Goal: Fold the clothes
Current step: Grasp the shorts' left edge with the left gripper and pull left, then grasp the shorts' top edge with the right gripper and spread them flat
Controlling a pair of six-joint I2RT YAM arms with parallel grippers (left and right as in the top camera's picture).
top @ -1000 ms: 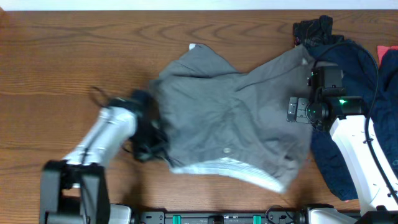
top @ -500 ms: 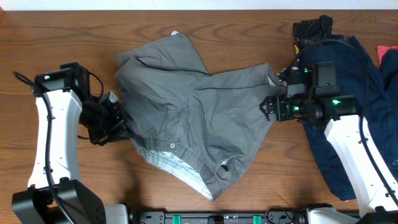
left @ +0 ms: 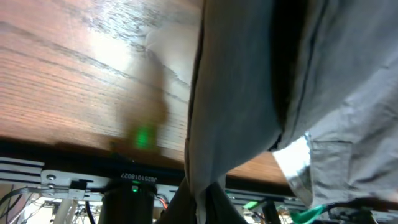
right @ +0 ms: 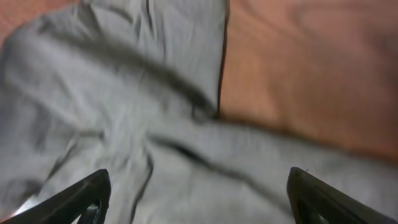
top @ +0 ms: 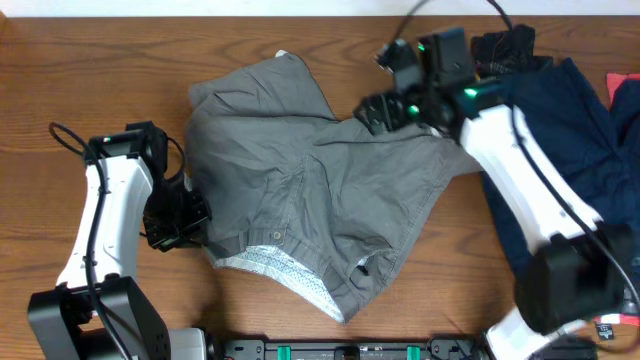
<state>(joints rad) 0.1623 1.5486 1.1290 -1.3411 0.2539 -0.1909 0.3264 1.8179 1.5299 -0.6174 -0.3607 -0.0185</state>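
The left gripper carries the fold outward to the bare wood (top: 174, 108) beside the shorts' far corner next and releases it, because the waistband lies slanted.
Grey shorts (top: 320, 195) lie crumpled in the middle of the wooden table, with the pale inner waistband turned out at the front. My left gripper (top: 192, 212) is shut on the shorts' left edge; in the left wrist view the grey cloth (left: 242, 93) hangs pinched between the fingers (left: 214, 202). My right gripper (top: 372, 108) is open over the shorts' far right part, holding nothing. In the right wrist view its fingertips (right: 87, 190) stand wide apart above the grey cloth (right: 168, 124).
A dark navy garment (top: 570, 140) lies at the right side under the right arm. A black item (top: 505, 45) sits at the far right edge. Something red (top: 625, 95) lies at the right border. Bare wood (top: 90, 70) shows at the left.
The right gripper has moved up and left over the far part. The left gripper has moved left and up, still holding the left edge.
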